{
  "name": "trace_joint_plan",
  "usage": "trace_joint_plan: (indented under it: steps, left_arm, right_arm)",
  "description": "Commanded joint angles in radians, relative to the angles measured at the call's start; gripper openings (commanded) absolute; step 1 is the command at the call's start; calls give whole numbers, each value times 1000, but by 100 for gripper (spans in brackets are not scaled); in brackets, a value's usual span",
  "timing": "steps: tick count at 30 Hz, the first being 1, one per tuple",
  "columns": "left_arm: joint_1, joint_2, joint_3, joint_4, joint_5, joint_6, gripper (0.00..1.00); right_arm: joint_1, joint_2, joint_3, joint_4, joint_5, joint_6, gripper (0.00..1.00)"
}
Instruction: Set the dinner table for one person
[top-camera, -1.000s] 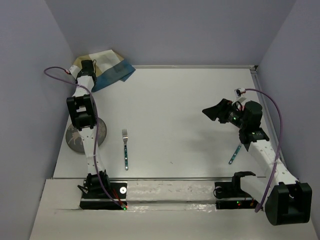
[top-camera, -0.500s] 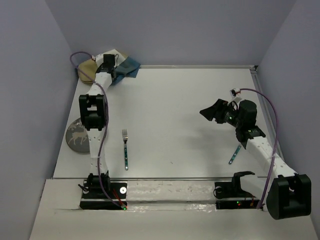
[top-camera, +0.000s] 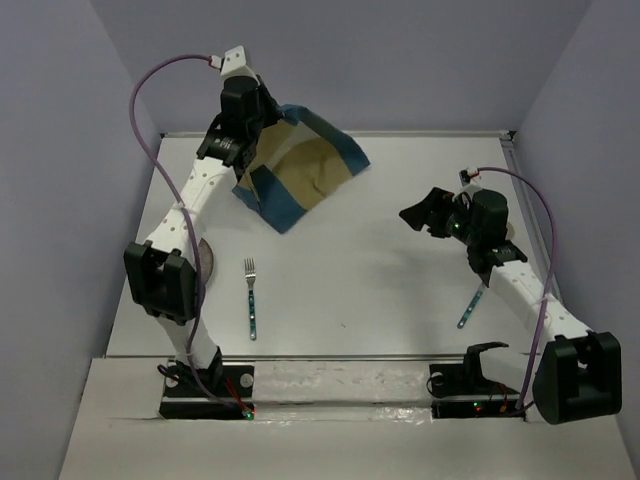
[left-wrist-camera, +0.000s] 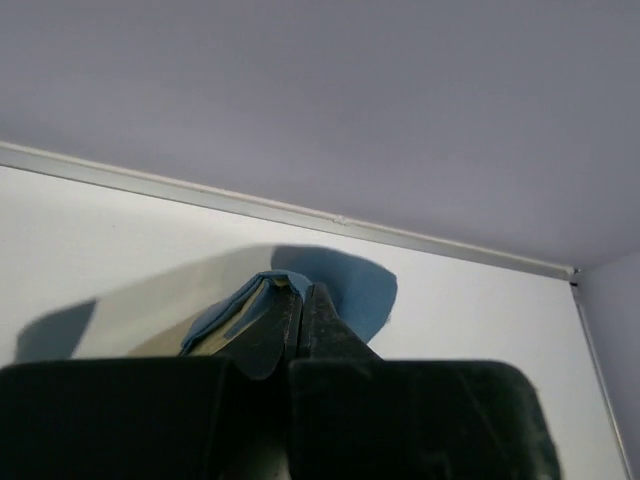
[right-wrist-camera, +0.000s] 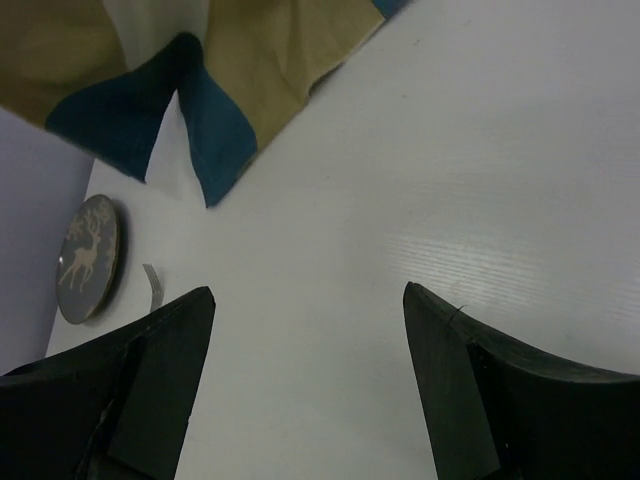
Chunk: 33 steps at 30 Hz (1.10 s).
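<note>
My right gripper should move down and toward my left gripper, onto the free blue edge of the placemat.
The white dinner table (top-camera: 380, 260) fills the top view. My left gripper (top-camera: 262, 118) is shut on the edge of the blue-tan-cream checked placemat (top-camera: 300, 170) and holds it up above the far left of the table; the cloth hangs down and spreads. In the left wrist view the shut fingers (left-wrist-camera: 300, 310) pinch blue cloth (left-wrist-camera: 345, 290). My right gripper (top-camera: 420, 218) is open and empty over the right half of the table. The right wrist view shows the hanging placemat (right-wrist-camera: 200, 70) and the table (right-wrist-camera: 400, 200).
A fork (top-camera: 251, 297) with a teal handle lies at the near left. A grey plate with a deer (top-camera: 205, 262) sits mostly behind the left arm, and shows in the right wrist view (right-wrist-camera: 88, 258). Another teal-handled utensil (top-camera: 470, 306) lies at the near right.
My left gripper has lifted the placemat from the far left corner and carried it up and right; the cloth has unfolded and hangs. My right gripper has barely moved, still open.
</note>
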Motion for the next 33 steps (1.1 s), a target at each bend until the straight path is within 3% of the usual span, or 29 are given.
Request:
trace_joint_plan:
  steps: [1,8,11,15,18,33]
  left_arm:
    - [17,-66,-158,85,25,-37,0]
    - [17,-345,-659,349,88,-169,0]
    - [16,-388,-767,398,120,-204,0]
    - [16,-394,-827,431,149,-211,0]
    - [16,-397,-828,432,157,-206,0]
    - [16,-391,-830,495,205,-266,0]
  right_arm:
    - [8,56,97,41,72,56,82]
    - [47,231,165,139,233,122,82]
    - [76,350,208,162,288,174,80]
    - [148,493,260,184,383,188,77]
    - [169,584,327,178,393,187,67]
    - [169,874,583,-12,552,6,59]
